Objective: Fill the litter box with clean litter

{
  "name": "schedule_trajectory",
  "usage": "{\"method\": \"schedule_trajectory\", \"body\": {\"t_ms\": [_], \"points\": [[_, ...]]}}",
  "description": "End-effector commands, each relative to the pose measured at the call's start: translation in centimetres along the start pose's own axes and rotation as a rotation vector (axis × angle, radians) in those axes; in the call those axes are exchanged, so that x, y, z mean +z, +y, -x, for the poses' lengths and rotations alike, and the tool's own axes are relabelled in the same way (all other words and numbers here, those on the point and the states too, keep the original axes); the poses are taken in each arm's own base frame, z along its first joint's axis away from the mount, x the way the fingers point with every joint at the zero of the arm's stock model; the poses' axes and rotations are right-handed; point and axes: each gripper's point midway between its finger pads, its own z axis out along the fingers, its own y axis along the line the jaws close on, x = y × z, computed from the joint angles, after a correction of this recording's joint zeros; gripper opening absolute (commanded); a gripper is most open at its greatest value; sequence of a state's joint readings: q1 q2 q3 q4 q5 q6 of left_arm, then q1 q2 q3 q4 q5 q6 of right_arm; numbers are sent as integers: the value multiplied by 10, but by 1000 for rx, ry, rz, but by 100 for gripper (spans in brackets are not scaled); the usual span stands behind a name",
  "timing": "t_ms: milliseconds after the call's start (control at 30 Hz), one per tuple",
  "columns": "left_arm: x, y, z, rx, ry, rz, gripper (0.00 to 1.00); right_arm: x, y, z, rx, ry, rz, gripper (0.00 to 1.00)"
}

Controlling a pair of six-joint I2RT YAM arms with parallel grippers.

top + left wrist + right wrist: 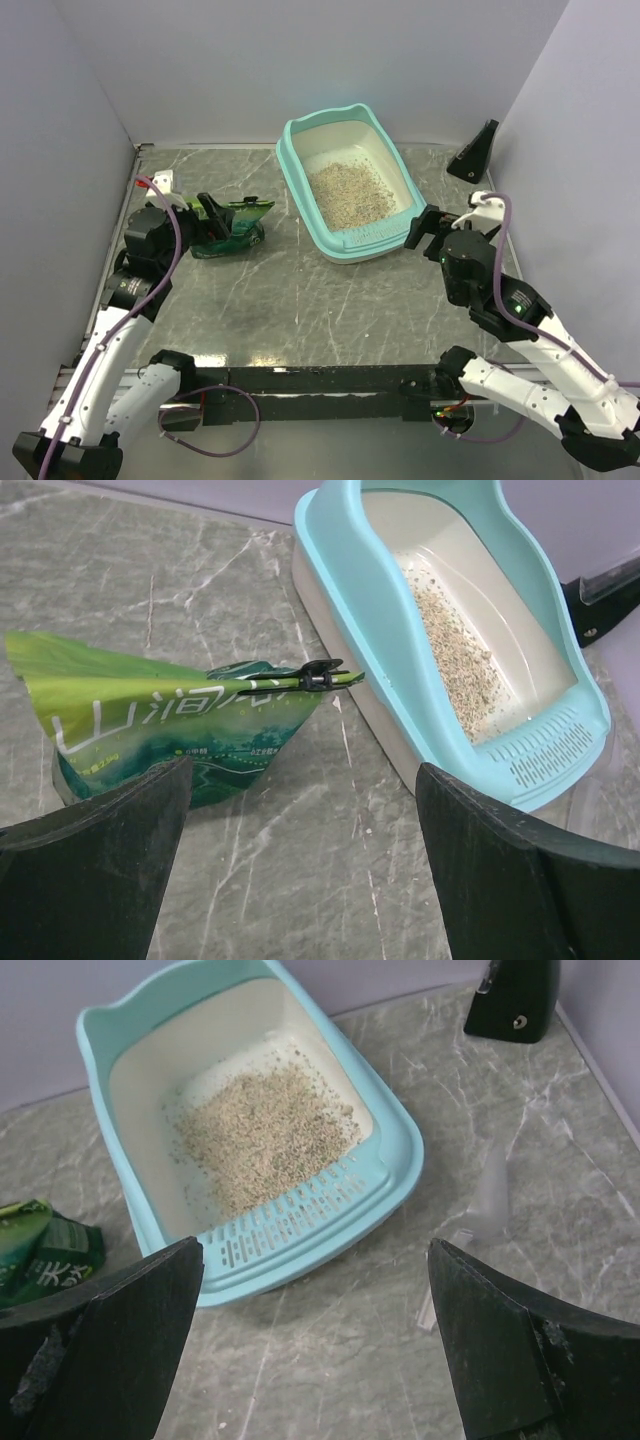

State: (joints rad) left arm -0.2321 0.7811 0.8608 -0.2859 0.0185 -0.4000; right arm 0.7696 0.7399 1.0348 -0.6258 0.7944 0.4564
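The clip leaves the end of the bag's folded edge free. My left gripper will first turn and move away from the litter box point(352, 245) to get down to that edge.
The litter box point(352, 245) has a teal rim and a cream pan and stands at the back centre. A patch of beige clean litter point(348, 193) lies in its pan. A small green bag point(240, 222) lies left of it. My left gripper point(215, 218) hovers by the bag, open and empty. In the left wrist view point(300, 870) the bag point(170, 725), the box point(370, 610) and the litter point(455, 655) lie ahead. My right gripper point(425, 228) is open and empty beside the box's front right corner. The right wrist view point(315, 1340) shows the box point(300, 1235) and litter point(260, 1135).
A black wedge-shaped object point(474, 152) stands at the back right corner. A black clip point(320, 677) sits on the bag's top edge. A clear plastic piece point(490, 1195) lies on the table right of the box. White walls enclose the table.
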Motion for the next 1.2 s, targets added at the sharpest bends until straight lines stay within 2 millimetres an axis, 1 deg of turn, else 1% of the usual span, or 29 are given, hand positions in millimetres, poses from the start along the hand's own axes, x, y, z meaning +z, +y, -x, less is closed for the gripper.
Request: {"method": "schedule_trajectory", "body": {"t_ms": [0, 33, 67, 100, 167, 267, 300, 333, 433, 467, 533, 567, 600, 633, 667, 700, 733, 767, 900, 1000, 1100, 1133, 1167], "points": [[-4, 7, 28, -89, -77, 87, 97, 3, 2, 1, -20, -14, 5, 100], [-4, 11, 29, -109, -81, 117, 97, 5, 2, -8, -42, -7, 14, 100], [-5, 14, 32, -173, -94, 150, 97, 6, 8, -9, -34, -12, 42, 100], [-6, 25, 31, -197, -100, 213, 97, 6, 8, -11, -33, -10, 48, 100], [-5, 30, 31, -249, -100, 256, 97, 8, 9, -18, -34, 6, 54, 100], [-2, 43, 30, -292, -101, 346, 97, 11, 11, -27, -48, 34, 43, 100], [-1, 47, 29, -310, -104, 376, 97, 13, 10, -33, -66, 58, 29, 100], [-1, 56, 28, -319, -113, 425, 97, 14, 11, -34, -55, 66, 22, 100], [7, 69, 24, -384, -133, 510, 97, 17, 15, -46, -58, 111, 20, 100], [15, 74, 16, -414, -110, 540, 97, 17, 16, -48, -57, 119, 28, 100], [24, 82, 11, -436, -81, 577, 97, 18, 23, -56, -49, 143, 54, 100], [33, 88, 4, -467, -37, 620, 97, 18, 25, -58, -48, 149, 64, 100], [36, 93, 3, -485, -22, 649, 97, 19, 25, -63, -47, 157, 65, 100], [41, 95, -1, -494, 2, 670, 97, 19, 28, -63, -42, 160, 81, 100], [50, 97, -3, -502, 34, 699, 97, 18, 29, -66, -46, 165, 87, 100], [55, 98, -6, -506, 51, 712, 97, 18, 28, -68, -53, 170, 90, 100], [65, 99, -5, -510, 65, 724, 97, 19, 28, -69, -55, 170, 88, 100], [69, 99, -8, -528, 75, 731, 97, 18, 27, -69, -58, 171, 88, 100], [88, 93, -16, -583, 106, 700, 97, 20, 23, -73, -68, 169, 73, 100], [95, 95, -29, -623, 143, 721, 97, 21, 21, -78, -74, 176, 61, 100], [98, 96, -35, -636, 155, 734, 97, 23, 20, -82, -84, 181, 47, 100], [98, 96, -35, -639, 147, 728, 99, 24, 19, -83, -85, 183, 45, 100], [99, 96, -36, -641, 145, 719, 96, 25, 20, -84, -82, 184, 44, 100]]}}
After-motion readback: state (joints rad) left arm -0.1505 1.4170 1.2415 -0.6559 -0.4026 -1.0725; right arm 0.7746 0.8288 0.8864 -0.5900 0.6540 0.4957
